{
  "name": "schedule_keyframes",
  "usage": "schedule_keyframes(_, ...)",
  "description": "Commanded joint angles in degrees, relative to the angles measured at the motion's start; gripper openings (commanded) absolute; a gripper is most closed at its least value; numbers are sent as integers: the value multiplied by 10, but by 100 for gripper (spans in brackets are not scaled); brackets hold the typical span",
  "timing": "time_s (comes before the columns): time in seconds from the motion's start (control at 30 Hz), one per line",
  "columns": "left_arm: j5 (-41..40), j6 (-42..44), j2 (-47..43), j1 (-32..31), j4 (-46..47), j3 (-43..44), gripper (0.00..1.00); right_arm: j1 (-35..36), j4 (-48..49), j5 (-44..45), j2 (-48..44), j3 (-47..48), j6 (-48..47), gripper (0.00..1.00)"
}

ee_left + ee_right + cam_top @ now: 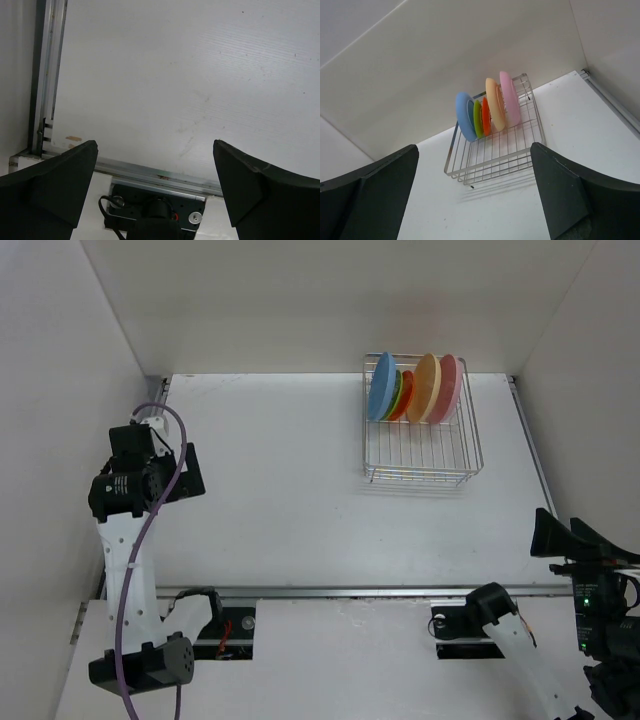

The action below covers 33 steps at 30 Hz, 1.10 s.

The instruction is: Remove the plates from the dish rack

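I will bring my right gripper outward and to the left in the top view, down over the blue plate's upper rim (383,381) (462,101), since the blue plate ends the row.
The dish rack (421,454) is a silver wire basket at the back right of the white table. Five plates stand on edge in its far half: blue (381,387), lime green (398,390), orange-red (407,397), tan-orange (428,388) and pink (448,388). The right wrist view shows the rack (495,156) with the blue (464,117), green (478,119), orange-red (486,116), tan-orange (495,102) and pink (510,97) plates. My left gripper (188,472) (154,150) is open and empty at the far left. My right gripper (566,536) (474,150) is open and empty, near the right front, pointing at the rack.
White walls close the table on the left, back and right. An aluminium rail (350,591) runs along the near edge. A purple cable (150,530) hangs along the left arm. The left arm's base mount (155,212) shows under the left gripper.
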Motion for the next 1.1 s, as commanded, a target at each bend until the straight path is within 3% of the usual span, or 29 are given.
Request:
schedule_keyframes(0.0,18,-9,-10,4,20,-4,100,5,-2,6,-101,-2,2,99)
schedule_keyframes(0.17,23,-9,3,4,20,1,100,5,4,13,-57,9,-5,99)
schedule_keyframes(0.27,29,-3,20,4,20,7,100,5,21,5,32,33,-32,99)
schedule_keyframes(0.4,35,2,46,4,20,18,100,5,62,-2,205,114,-76,99)
schedule_keyframes(0.53,35,2,59,4,15,30,100,5,100,-30,477,201,-109,99)
schedule_keyframes(0.67,12,8,59,4,15,22,100,5,156,-38,690,302,-114,99)
schedule_keyframes(0.87,-2,13,123,4,15,35,100,5,224,-65,920,460,-131,99)
schedule_keyframes(1.07,-15,19,201,4,-3,82,100,5,261,18,1145,591,-120,98)
